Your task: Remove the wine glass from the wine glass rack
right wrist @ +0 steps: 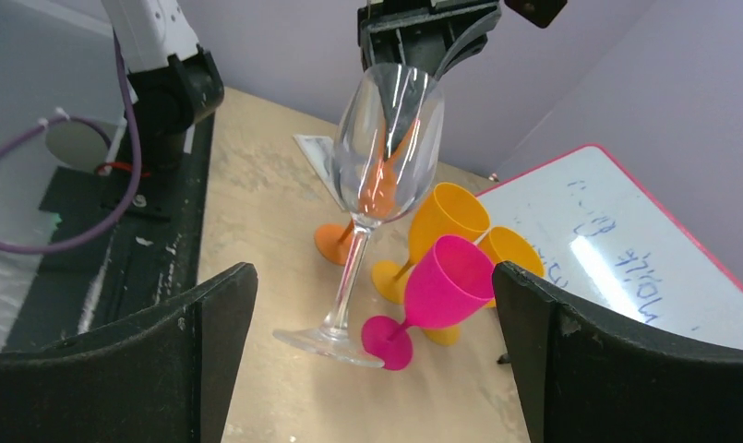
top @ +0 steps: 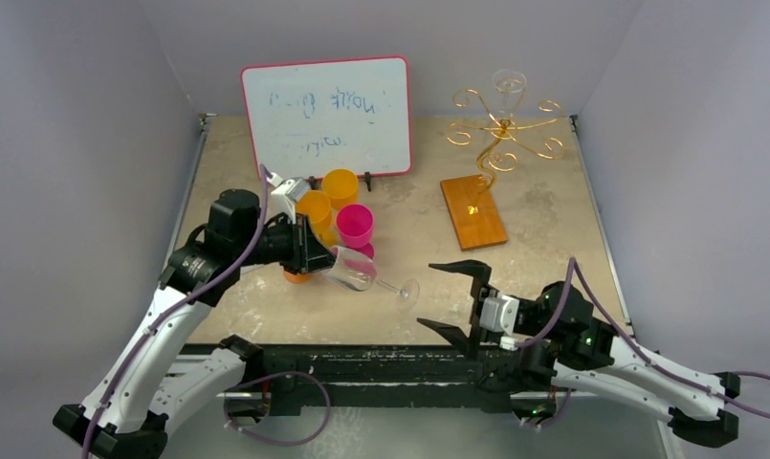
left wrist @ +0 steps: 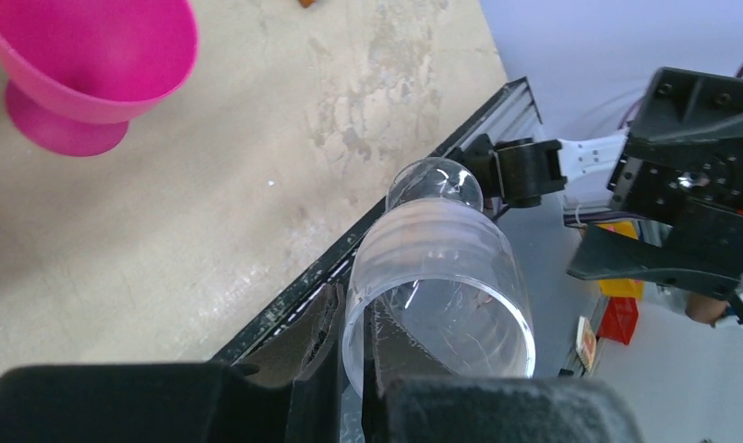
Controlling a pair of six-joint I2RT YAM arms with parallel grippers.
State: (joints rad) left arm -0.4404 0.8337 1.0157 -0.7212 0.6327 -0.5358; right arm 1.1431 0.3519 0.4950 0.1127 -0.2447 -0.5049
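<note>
The robot's left gripper will next turn downward and go down over the table between the orange and pink goblets to set the glass upright, then let it go, because its foot (top: 407, 291) points sideways.
My left gripper (top: 319, 253) is shut on the rim of a clear wine glass (top: 354, 271), with one finger inside the bowl and one outside (left wrist: 307, 365). The glass is tilted, its foot (top: 407, 291) pointing right and low over the table; I cannot tell if it touches. It also shows in the right wrist view (right wrist: 386, 148). The gold wire wine glass rack (top: 503, 134) stands at the back right on its wooden base (top: 473, 212), with another clear glass (top: 508, 88) hanging at its top. My right gripper (top: 457, 301) is open and empty, facing the glass's foot (right wrist: 329, 343).
A pink goblet (top: 355, 226) and orange goblets (top: 340, 186) stand close behind the held glass. A red-framed whiteboard (top: 326, 117) leans at the back. The black front rail (left wrist: 386, 198) runs in front of the glass. Grey walls close in on both sides.
</note>
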